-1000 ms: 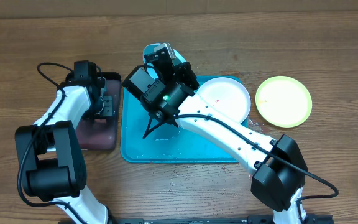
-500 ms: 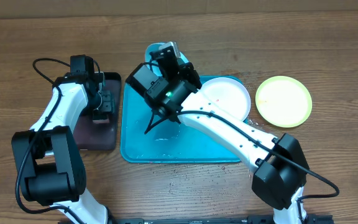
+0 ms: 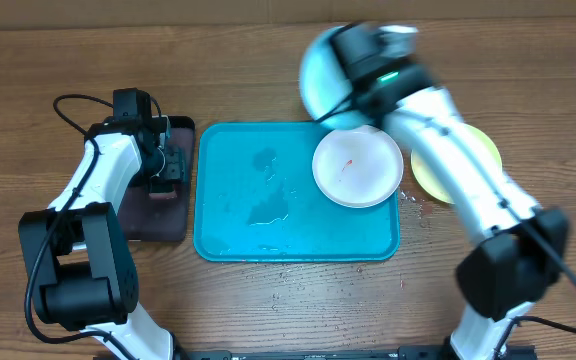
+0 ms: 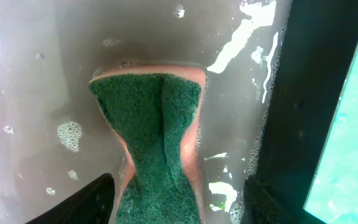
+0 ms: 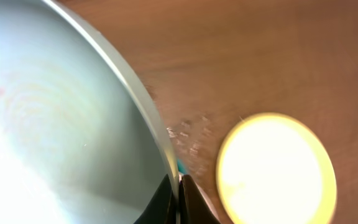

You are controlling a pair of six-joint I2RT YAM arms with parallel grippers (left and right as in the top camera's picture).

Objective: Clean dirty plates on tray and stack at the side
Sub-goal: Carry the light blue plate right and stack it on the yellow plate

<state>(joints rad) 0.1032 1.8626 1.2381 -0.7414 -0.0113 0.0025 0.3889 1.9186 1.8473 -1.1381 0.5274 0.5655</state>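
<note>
The light cyan plate in my right gripper goes back and down next, onto the yellow-green plate (image 3: 456,164) (image 5: 277,170) beside the turquoise tray.
My right gripper (image 3: 360,52) is shut on the rim of the light cyan plate (image 3: 320,72) and holds it tilted above the table behind the turquoise tray (image 3: 298,235). In the right wrist view its fingers (image 5: 178,186) pinch the plate's edge (image 5: 55,124), with the yellow-green plate (image 5: 272,168) below. The white plate (image 3: 358,167) with a red smear lies on the tray's right end. The yellow-green plate (image 3: 468,150) lies on the table to the right, partly under my arm. My left gripper (image 3: 168,165) is open.
A green and pink sponge (image 4: 157,143) lies in the wet, soapy black tray (image 3: 158,215) left of the turquoise tray, between my left fingers (image 4: 178,196). The black tray's rim (image 4: 309,93) borders the turquoise tray (image 4: 353,155). Water puddles lie on the turquoise tray.
My right arm has swung the cyan plate from over the tray's back left corner to the right, behind the white plate. The left arm has hardly moved.
</note>
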